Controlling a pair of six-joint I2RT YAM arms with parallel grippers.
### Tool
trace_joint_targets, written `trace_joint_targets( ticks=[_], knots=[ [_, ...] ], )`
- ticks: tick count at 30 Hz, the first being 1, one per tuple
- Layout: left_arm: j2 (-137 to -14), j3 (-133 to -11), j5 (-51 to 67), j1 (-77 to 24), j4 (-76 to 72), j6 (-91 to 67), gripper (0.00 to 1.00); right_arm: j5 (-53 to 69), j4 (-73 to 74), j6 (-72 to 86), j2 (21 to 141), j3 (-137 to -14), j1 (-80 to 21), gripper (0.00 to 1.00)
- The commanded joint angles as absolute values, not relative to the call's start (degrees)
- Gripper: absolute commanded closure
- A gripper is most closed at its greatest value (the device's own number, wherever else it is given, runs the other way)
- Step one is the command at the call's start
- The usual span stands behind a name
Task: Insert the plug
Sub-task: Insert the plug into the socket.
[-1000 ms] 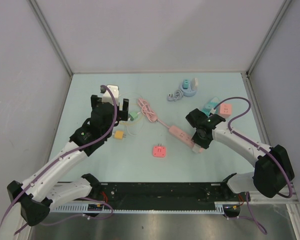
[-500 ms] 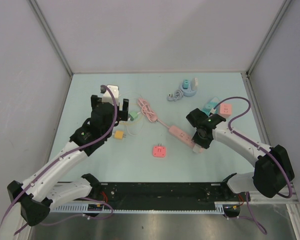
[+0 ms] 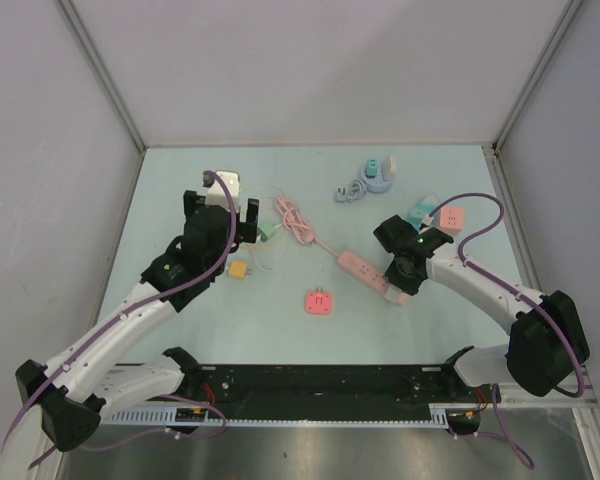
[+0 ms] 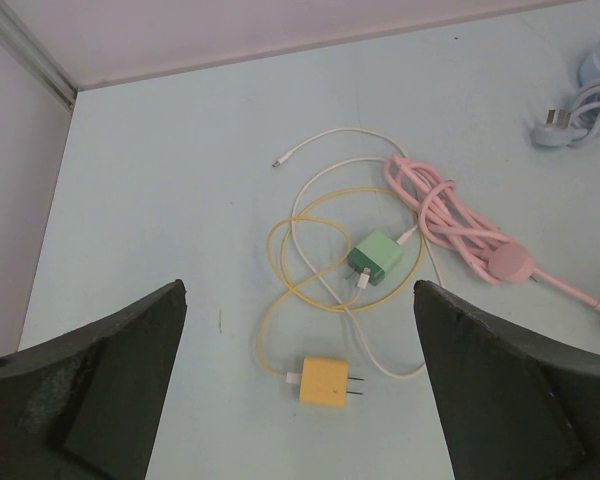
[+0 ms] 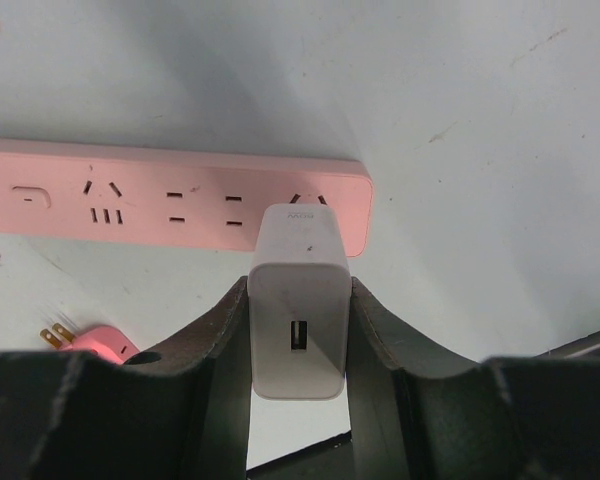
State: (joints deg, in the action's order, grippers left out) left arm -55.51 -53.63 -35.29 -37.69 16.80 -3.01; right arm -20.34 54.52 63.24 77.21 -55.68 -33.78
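My right gripper pushes down toward the pink power strip's end socket (image 5: 308, 200) next and releases the white plug there. The plug's tip already stands beside the socket's slanted slots.
My right gripper (image 5: 300, 310) is shut on a white USB charger plug (image 5: 298, 250), with a finger on each side. The plug stands at the end socket of the pink power strip (image 5: 170, 200); its prongs are hidden, so I cannot tell how deep it sits. In the top view the right gripper (image 3: 401, 283) is over the near end of the strip (image 3: 363, 270). My left gripper (image 3: 223, 218) is open and empty. It hovers above a yellow charger (image 4: 325, 381) and a green charger (image 4: 378, 258) with tangled thin cables.
A pink square adapter (image 3: 319, 301) lies at front centre. The strip's coiled pink cord (image 3: 294, 219) lies behind it. A grey-blue cable and reel (image 3: 366, 179) are at the back. Teal (image 3: 417, 213) and pink (image 3: 450, 217) adapters lie at the right.
My right gripper has shifted slightly to the right with the white plug, at the strip's near end. The left arm has barely moved.
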Motion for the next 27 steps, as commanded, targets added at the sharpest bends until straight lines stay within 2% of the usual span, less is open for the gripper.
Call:
trace_joint_targets(
  ticks=[1, 27],
  knots=[
    [-55.46, -53.44, -34.63, -37.18, 14.5, -2.72, 0.0, -22.41, 53.96, 64.69, 76.2, -54.93, -33.22, 1.0],
    [-55.63, -53.53, -34.01, -37.18, 14.85, -2.81, 0.0, -20.48, 57.21, 66.0, 76.64, -53.88, -33.93, 1.0]
  ],
)
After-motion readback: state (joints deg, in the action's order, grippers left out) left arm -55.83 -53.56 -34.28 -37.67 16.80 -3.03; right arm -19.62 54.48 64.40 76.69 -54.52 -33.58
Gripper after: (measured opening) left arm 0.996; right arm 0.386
